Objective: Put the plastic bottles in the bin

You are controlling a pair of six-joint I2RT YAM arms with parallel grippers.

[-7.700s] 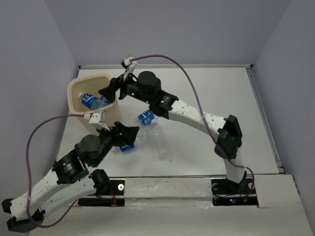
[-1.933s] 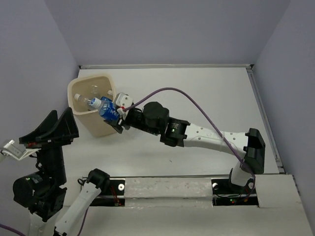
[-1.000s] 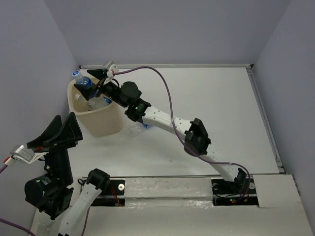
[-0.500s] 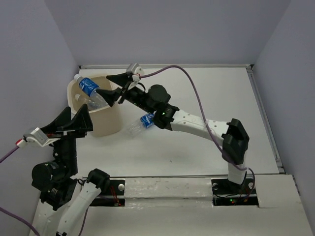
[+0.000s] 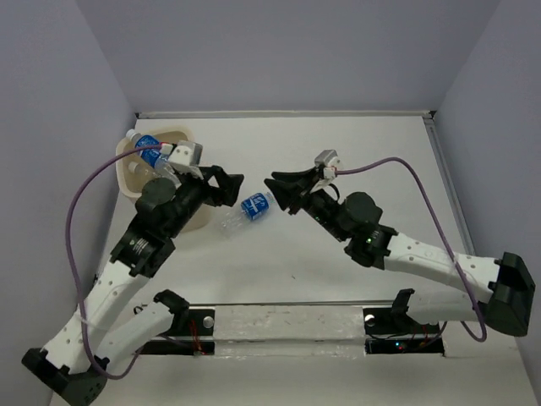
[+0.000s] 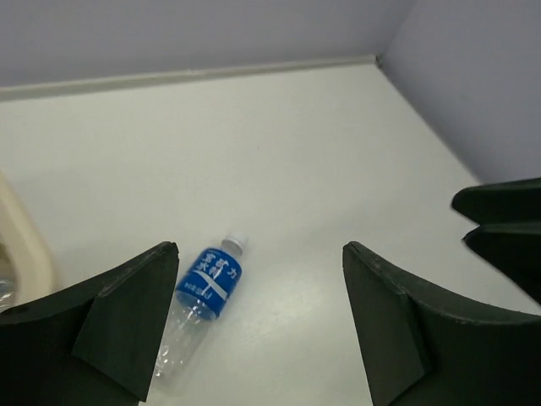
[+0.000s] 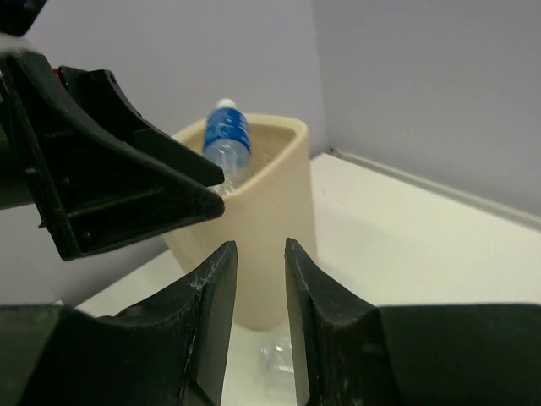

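Note:
The clear plastic bottle is still outside the bin (image 5: 124, 169), so I will lower my open left gripper to the right in the top view, onto the bottle's blue label (image 5: 254, 205).
One clear plastic bottle (image 5: 246, 211) with a blue label and white cap lies on the table; the left wrist view shows it (image 6: 203, 292) by my left finger. My left gripper (image 5: 225, 185) is wide open and empty above it. The beige bin (image 5: 124, 169) stands at the far left, mostly hidden under my left arm. A bottle (image 5: 145, 144) sticks up out of it, also seen in the right wrist view (image 7: 226, 139). My right gripper (image 5: 277, 189) is empty, its jaws a narrow gap apart, right of the lying bottle and pointing at the bin (image 7: 270, 211).
The two grippers face each other closely over the lying bottle; the right one's fingers (image 6: 503, 228) show at the left wrist view's right edge. Purple cables loop from both wrists. Lilac walls close the table at the back and both sides.
My right gripper has let go of a bottle at the bin and drawn back to the right. My left arm has swung in from the left, over the bin's front.

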